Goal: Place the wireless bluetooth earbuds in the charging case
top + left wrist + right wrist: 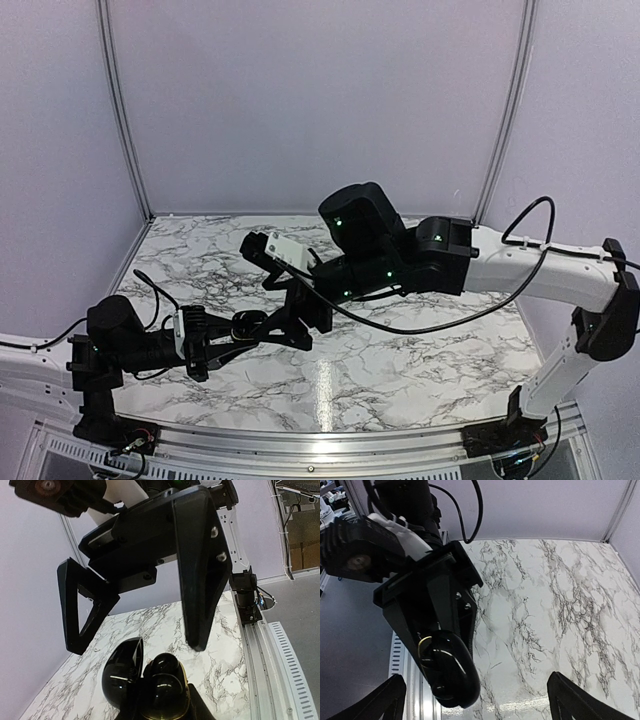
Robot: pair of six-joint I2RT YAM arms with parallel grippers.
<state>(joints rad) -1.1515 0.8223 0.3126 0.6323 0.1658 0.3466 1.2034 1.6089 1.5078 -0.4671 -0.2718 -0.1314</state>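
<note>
The bare marble is outward of my left gripper and below it. My left gripper should next carry the charging case (250,323) outward and down there and release it.
The charging case (162,692) is glossy black with a gold rim, and its lid (121,672) stands open to the left. My left gripper (165,712) is shut on the case base and holds it above the marble table. Two rounded black domes (166,666) sit in the base and look like the earbuds; I cannot tell this for sure. My right gripper (136,649) hangs open just above the case, with one finger (200,575) on each side. In the right wrist view the case (451,672) lies between that gripper's wide-apart fingertips (572,700). From above, both grippers meet near the case (250,323).
The marble tabletop (400,350) lies below both arms. A metal rail (270,660) runs along its near edge, with the right arm's base (505,435) on it. Grey walls close the back and sides. A black cable (440,320) sags under the right arm.
</note>
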